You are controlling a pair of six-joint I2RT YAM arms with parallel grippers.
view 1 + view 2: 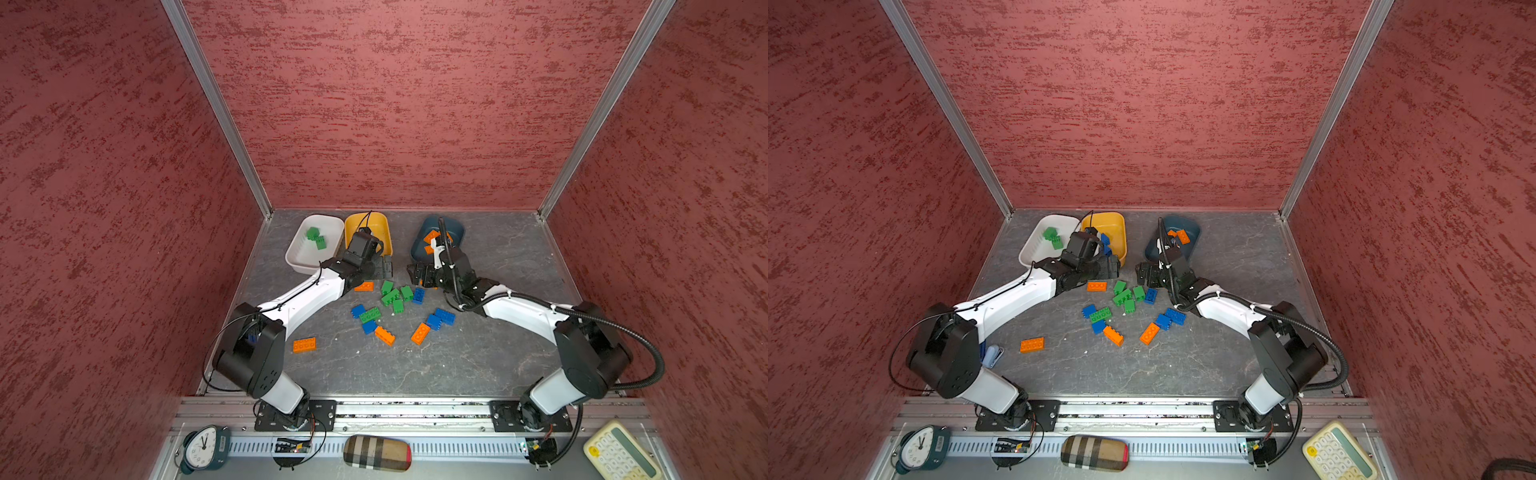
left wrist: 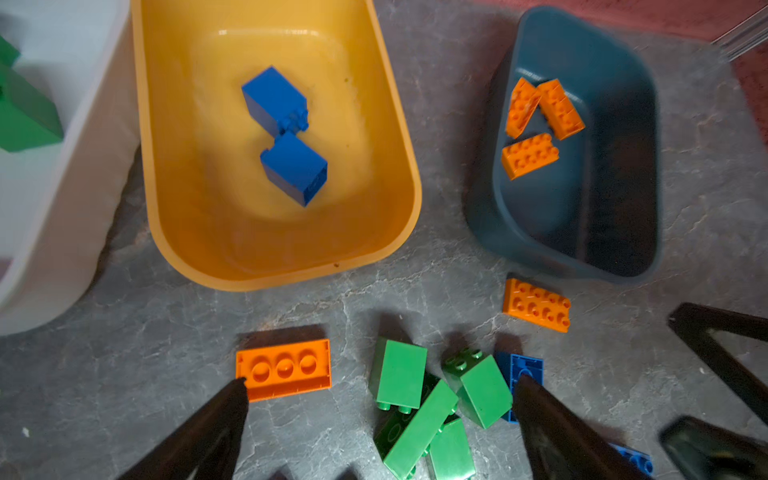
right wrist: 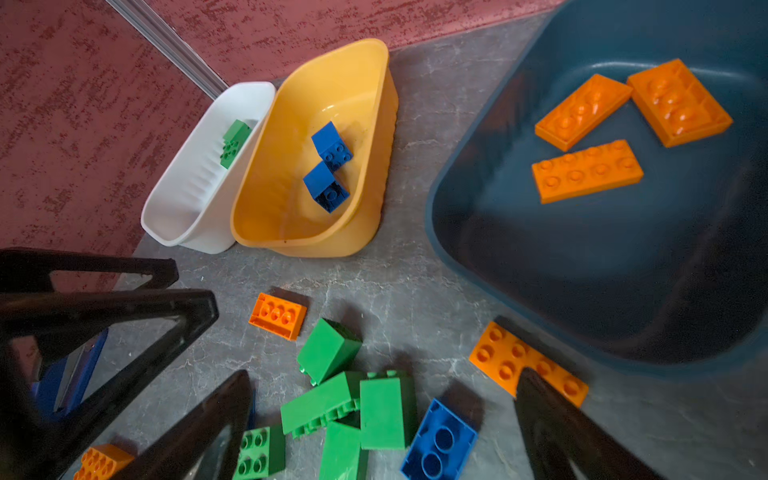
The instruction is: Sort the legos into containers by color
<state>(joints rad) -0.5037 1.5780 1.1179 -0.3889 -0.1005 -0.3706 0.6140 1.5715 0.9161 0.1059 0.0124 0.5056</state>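
Note:
My left gripper will lower its open fingers astride the green brick below, nearest the yellow tub, at its tub-side end, which stands clear of the cluster.
Loose legos (image 1: pixel 392 295) in green, blue and orange lie mid-table. At the back stand the white tub (image 1: pixel 299 257) with green bricks (image 1: pixel 316 237), the yellow tub (image 2: pixel 187 232) with two blue bricks (image 2: pixel 286 133), and the teal tub (image 2: pixel 615 208) with three orange bricks (image 2: pixel 536 124). My left gripper (image 2: pixel 381 384) is open and empty above a green cluster (image 2: pixel 415 399), one fingertip by an orange brick (image 2: pixel 284 370). My right gripper (image 3: pixel 384 378) is open and empty over green and blue bricks, one fingertip over an orange brick (image 3: pixel 498 357) beside the teal tub.
The two grippers (image 1: pixel 380 266) (image 1: pixel 417 274) hang close together just in front of the tubs. A blue stapler-like object (image 1: pixel 992 355) lies by the left arm. A clock (image 1: pixel 203 446), a plaid case (image 1: pixel 376 453) and a calculator (image 1: pixel 619 453) sit on the front ledge. Red walls enclose three sides.

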